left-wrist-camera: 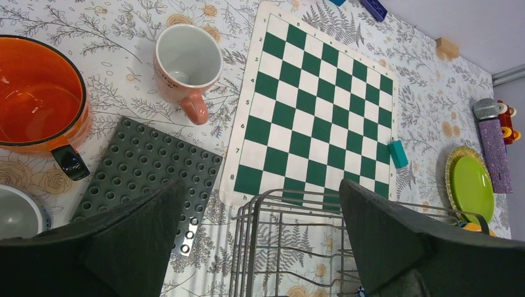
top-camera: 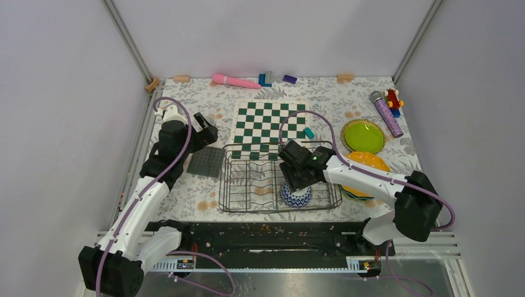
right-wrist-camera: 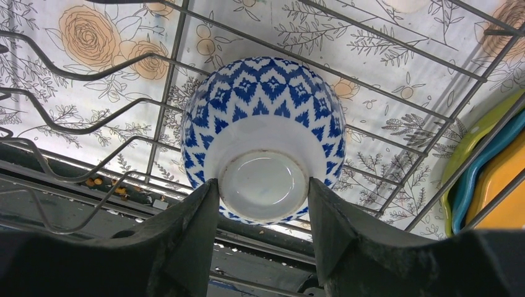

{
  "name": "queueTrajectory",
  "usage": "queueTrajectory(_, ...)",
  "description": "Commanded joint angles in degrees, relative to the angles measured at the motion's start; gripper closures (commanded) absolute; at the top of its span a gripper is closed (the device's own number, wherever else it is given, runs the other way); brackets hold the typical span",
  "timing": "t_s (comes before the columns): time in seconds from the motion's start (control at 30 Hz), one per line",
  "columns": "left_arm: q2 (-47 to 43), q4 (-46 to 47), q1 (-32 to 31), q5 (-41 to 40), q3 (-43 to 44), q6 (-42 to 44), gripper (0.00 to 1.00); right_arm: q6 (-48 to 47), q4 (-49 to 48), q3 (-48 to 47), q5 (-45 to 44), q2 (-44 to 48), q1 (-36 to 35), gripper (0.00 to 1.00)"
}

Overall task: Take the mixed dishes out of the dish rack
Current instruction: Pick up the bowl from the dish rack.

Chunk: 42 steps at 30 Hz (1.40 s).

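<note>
The left gripper swings across next, turning, onto the bowl's free rim (top-camera: 295,205). The bowl is right of that gripper in the top view, held by its foot ring.
The dish rack (top-camera: 225,180) stands in front of the chessboard. A blue-and-white patterned bowl (right-wrist-camera: 263,102) lies upside down at the rack's near right (top-camera: 298,198). My right gripper (right-wrist-camera: 262,184) reaches down into the rack (right-wrist-camera: 173,55) and is shut on the bowl's white foot ring, one finger against each side. My left gripper (left-wrist-camera: 260,185) hangs open above the rack's far left corner (left-wrist-camera: 278,204) with nothing between its fingers. On the table to its left stand a pink mug (left-wrist-camera: 186,62), an orange cup (left-wrist-camera: 37,93) and a small grey cup (left-wrist-camera: 15,216).
Right of the rack lie a lime green plate (top-camera: 363,136) and a stack topped by a yellow-orange plate (top-camera: 371,162), with a teal plate (right-wrist-camera: 486,164) under it. A grey studded mat (left-wrist-camera: 142,167) lies left of the chessboard (top-camera: 269,124). Toys line the back edge.
</note>
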State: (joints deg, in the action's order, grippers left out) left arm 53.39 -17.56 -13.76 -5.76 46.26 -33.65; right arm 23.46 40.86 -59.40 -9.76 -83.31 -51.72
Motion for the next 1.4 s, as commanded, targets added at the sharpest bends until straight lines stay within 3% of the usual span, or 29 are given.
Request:
queueTrajectory(0.0,-1.10,1.08,-0.04,1.38,0.59,1.05,0.01,0.37,-0.30,-0.65,-3.82,2.48,-0.57,0.69)
queueTrajectory(0.37,-2.51,1.40,-0.04,6.24,1.10,1.39,0.01,0.58,-4.99,2.27,-7.05,10.27,-0.49,0.80)
queueTrajectory(0.8,-4.45,5.41,-0.04,22.26,1.13,1.78,0.01,3.60,-15.84,11.21,-1.35,24.75,3.64,0.86)
queueTrajectory(0.97,-3.71,11.88,-0.04,34.37,-0.37,-0.96,0.01,4.86,-21.44,15.94,0.15,33.69,5.69,0.87)
queueTrajectory(1.13,-0.50,25.80,-0.48,48.91,-2.97,-8.71,0.01,6.05,-29.43,20.33,-1.39,42.45,5.93,0.90)
queueTrajectory(1.23,1.86,32.95,-3.29,52.19,-3.29,-11.57,0.01,7.20,-35.86,23.74,-2.06,46.98,5.93,0.90)
queueTrajectory(1.37,6.05,34.73,-9.81,53.51,-1.02,-10.80,0.01,8.41,-45.09,26.47,-0.91,50.85,5.93,0.90)
